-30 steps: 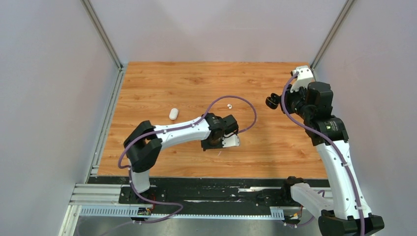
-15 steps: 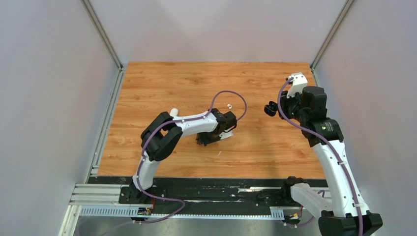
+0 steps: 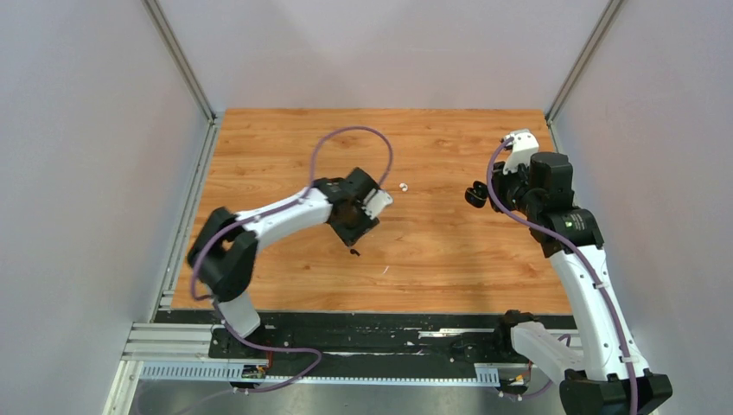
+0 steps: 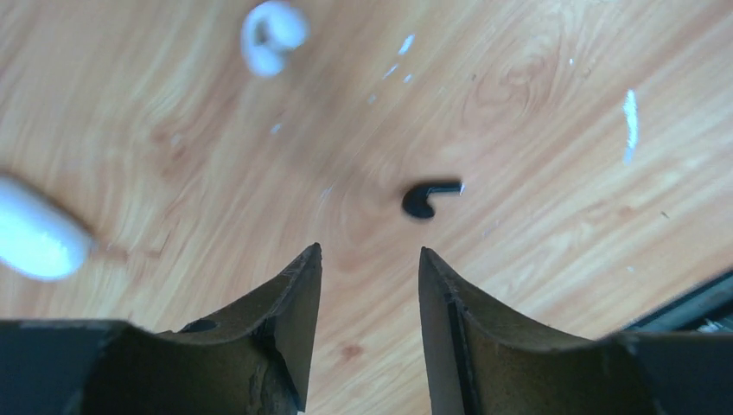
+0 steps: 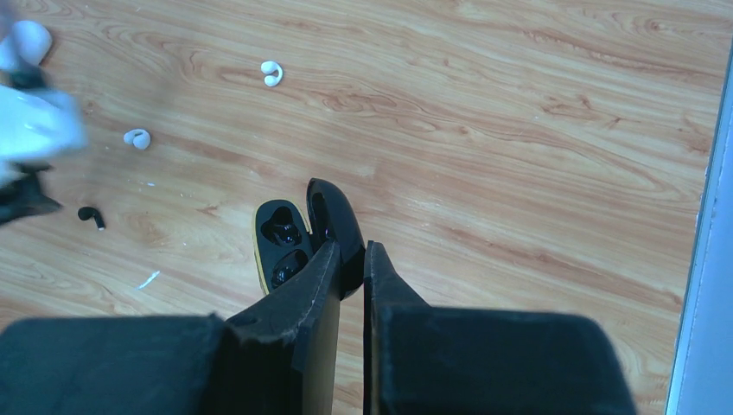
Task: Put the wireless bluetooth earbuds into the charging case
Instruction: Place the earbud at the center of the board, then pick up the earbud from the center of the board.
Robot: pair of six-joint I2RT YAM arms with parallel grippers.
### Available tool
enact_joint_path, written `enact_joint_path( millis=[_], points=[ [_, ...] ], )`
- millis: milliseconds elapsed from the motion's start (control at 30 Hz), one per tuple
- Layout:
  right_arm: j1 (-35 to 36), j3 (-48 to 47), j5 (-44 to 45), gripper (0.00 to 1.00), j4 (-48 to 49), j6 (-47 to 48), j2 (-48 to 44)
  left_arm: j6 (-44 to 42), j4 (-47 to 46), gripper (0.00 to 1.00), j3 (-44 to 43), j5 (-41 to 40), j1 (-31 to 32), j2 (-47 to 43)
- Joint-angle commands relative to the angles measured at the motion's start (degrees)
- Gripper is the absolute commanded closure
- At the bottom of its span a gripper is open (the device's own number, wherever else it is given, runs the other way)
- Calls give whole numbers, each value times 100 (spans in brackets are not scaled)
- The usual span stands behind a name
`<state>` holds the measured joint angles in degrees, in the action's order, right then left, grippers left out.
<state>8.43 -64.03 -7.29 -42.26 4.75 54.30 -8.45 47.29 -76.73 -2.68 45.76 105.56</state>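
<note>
My left gripper is above the black earbud's rounded head point(image 3: 353, 252) point(image 4: 417, 205) and will next go down toward the right in its wrist view to center it between the open fingers.
A small black earbud point(image 4: 425, 199) lies on the wooden table just ahead of my left gripper point(image 4: 369, 251), which is open and empty above the table. The earbud also shows in the top view point(image 3: 353, 252), close to the left gripper point(image 3: 357, 233). My right gripper point(image 5: 350, 246) is shut on the lid of the open black charging case point(image 5: 281, 242) and holds it above the table at the right point(image 3: 474, 194). The case's wells look dark and glossy. One white earbud point(image 5: 272, 73) lies mid-table point(image 3: 403, 185). Another white earbud point(image 5: 137, 137) lies near the left arm.
A white pebble-shaped case point(image 4: 35, 238) lies at the left of the left wrist view and shows in the right wrist view point(image 5: 30, 39); the left arm hides it in the top view. A white fleck point(image 3: 385, 269) lies on the table. Grey walls enclose the table.
My left arm has moved a little to the left and turned its wrist, so its gripper now sits by the black earbud and its forearm covers the white case. The right arm has hardly moved.
</note>
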Motion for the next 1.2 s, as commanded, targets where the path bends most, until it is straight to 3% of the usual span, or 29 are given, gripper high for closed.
enact_joint_path(
  millis=[0, 167, 333, 433, 500, 667, 933, 1167],
  points=[
    [-30, -286, 34, 100, -3, 190, 95, 508, -2202, 47, 1604, 1547, -696, -1890],
    [-34, -390, -157, 100, -3, 481, 278, 532, -3621, 46, 2974, 2049, -870, -2985],
    [-33, -380, -361, 100, 54, 708, 433, 765, -4063, 51, 3512, 2029, -874, -2947],
    [-29, -195, -528, 100, 275, 755, 356, 732, -5198, 55, 4244, 2249, -876, -2994],
    [-26, -199, -488, 100, 345, 596, 307, 790, -5584, 56, 4453, 1974, -876, -2926],
    [-25, -312, -805, 100, 389, 349, 370, 351, -5770, 54, 4474, 1930, -873, -2770],
    [-21, -527, -622, 100, 368, 428, 575, 279, -6321, 61, 4835, 2107, -873, -2751],
    [-24, -654, -692, 100, 336, 456, 670, 341, -6389, 59, 4825, 1902, -866, -2494]
  ],
)
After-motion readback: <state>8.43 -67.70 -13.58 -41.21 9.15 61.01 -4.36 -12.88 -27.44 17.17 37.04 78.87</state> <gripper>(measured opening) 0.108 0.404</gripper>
